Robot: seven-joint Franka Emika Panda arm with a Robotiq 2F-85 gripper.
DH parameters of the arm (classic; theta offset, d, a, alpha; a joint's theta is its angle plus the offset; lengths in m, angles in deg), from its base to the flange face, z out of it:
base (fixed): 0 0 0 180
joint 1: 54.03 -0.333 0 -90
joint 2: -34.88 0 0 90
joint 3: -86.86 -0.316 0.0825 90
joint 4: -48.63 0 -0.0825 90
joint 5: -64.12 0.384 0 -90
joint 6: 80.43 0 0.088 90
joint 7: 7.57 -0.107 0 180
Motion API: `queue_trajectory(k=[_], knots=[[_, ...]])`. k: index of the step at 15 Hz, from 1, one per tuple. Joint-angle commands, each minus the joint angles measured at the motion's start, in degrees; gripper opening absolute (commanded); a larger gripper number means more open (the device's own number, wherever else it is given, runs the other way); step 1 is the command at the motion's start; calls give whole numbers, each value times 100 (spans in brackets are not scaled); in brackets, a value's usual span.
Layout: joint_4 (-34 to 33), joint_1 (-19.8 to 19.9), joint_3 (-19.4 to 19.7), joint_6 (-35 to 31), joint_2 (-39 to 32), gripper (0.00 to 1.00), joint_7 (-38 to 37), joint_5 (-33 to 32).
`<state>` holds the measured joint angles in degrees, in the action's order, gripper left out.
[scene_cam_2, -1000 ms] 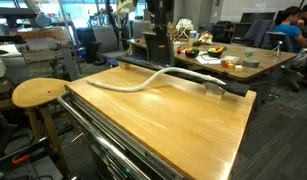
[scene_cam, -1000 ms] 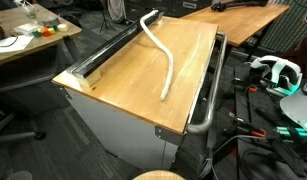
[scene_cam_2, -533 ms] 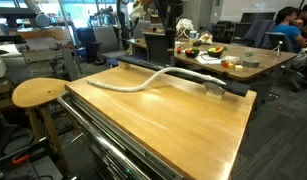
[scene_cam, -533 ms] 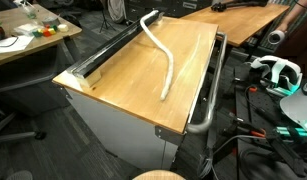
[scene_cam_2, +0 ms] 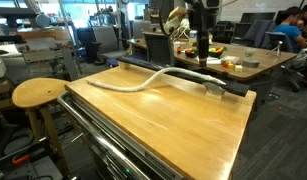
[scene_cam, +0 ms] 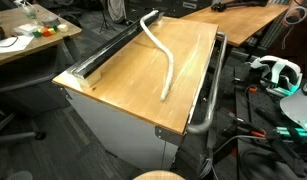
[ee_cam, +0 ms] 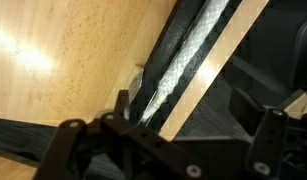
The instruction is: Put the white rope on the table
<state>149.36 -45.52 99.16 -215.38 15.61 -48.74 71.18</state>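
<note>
The white rope's end part [scene_cam_2: 206, 77] [ee_cam: 169, 82] runs below my gripper along the black strip, between my fingers. My gripper needs to go down with its open fingers on both sides of that part and close.
The white rope [scene_cam: 165, 62] lies loose in a long curve on the glossy wooden table [scene_cam: 123, 85]. It also shows in an exterior view [scene_cam_2: 143, 82], running along the far side of the table [scene_cam_2: 163, 125], with one end near the far corner. My gripper [scene_cam_2: 201, 58] hangs above the table's far edge, apart from the rope. In the wrist view the gripper [ee_cam: 193, 135] is open and empty, over the table's edge and a black strip. The white rope's end lies along the strip, near the fingers; a small pale block sits [ee_cam: 136, 78] beside the strip.
A metal tube rail [scene_cam: 211, 95] runs along one side of the table. A round wooden stool [scene_cam_2: 38, 92] stands near a table corner. A cluttered desk [scene_cam_2: 228, 62] is behind. Another wooden tabletop [scene_cam: 243, 20] and a white headset [scene_cam: 278, 70] lie beyond the rail.
The arm has swung sideways along the table's far edge, toward the rope's end near the corner. The rope has not moved.
</note>
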Motion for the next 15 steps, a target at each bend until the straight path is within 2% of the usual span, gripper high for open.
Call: queue_trajectory(k=[1,5,6,7,9,11,12,15], knots=[[118,38,-109,-16,111,100,324,203],[-210,46,-117,39,-273,100,369,264],[-260,58,-116,33,-341,97,359,286],[-314,69,-112,46,-411,85,339,309],[-416,93,-103,71,-549,78,298,369],[-534,127,-98,73,-695,55,262,467],[-607,145,-96,103,-769,48,228,523],[-830,208,-108,157,-960,34,145,733]])
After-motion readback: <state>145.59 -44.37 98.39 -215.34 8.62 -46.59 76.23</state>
